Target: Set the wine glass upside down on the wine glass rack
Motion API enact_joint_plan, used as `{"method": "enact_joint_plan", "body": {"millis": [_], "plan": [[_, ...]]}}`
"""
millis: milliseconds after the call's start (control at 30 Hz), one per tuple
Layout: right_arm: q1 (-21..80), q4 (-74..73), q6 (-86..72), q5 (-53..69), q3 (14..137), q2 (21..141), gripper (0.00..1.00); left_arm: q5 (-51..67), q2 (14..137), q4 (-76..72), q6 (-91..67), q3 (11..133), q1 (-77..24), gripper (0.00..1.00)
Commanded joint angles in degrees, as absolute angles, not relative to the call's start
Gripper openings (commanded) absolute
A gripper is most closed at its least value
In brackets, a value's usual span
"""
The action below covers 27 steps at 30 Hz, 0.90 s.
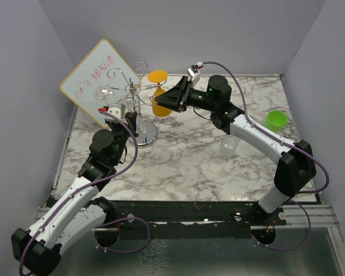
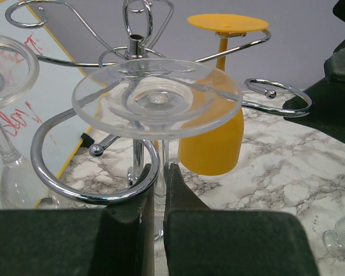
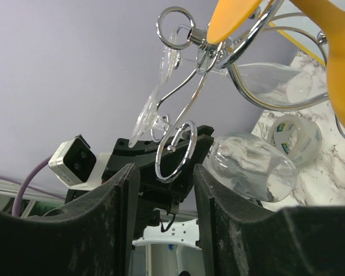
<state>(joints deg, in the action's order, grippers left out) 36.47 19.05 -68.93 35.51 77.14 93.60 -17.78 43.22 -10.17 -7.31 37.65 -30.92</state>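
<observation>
The stem still stands outside, so my left gripper next shifts it sideways into the curled wire arm's loop (image 2: 99, 171). It then lowers the foot disc onto it and releases it.
The chrome wine glass rack (image 1: 146, 134) stands at the back left of the marble table. My left gripper (image 2: 160, 175) is shut on the stem of a clear wine glass (image 2: 156, 98), held upside down with its foot disc on top. The stem sits at the mouth of a curled wire arm (image 2: 63, 192). An orange glass (image 2: 213, 144) and another clear glass (image 2: 6, 115) hang upside down on the rack. My right gripper (image 3: 167, 190) is open and empty beside the orange glass, with a wire ring of the rack (image 3: 175, 152) just beyond its fingertips (image 3: 118, 218).
A whiteboard (image 1: 98, 80) leans behind the rack. A tape roll (image 3: 293, 135) lies near the rack's base. A green cup (image 1: 276, 119) stands at the right and a small clear cup (image 1: 229, 144) beside my right arm.
</observation>
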Motion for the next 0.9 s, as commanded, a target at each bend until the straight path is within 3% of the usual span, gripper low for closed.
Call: {"method": "enact_joint_plan", "body": {"millis": [0,167,433,867], "plan": [[37.52,15.32,-69.43,31.69,79.73,94.63,0.45,-17.03,41.75,-13.84,-5.95,37.54,-30.50,0.00],[38.08,12.48,-71.56,28.66,80.63,96.10,0.34,-17.70,41.56,-12.62,-5.18,37.67,-30.50,0.00],[38.15,12.42,-73.85,25.00,79.35,95.77,0.01,-17.88,40.64,-9.56,-3.04,38.38,-30.50,0.00],[38.06,9.63,-73.53,20.52,78.46,92.76,0.01,-17.58,39.82,-6.57,-1.97,38.53,-30.16,0.00]]}}
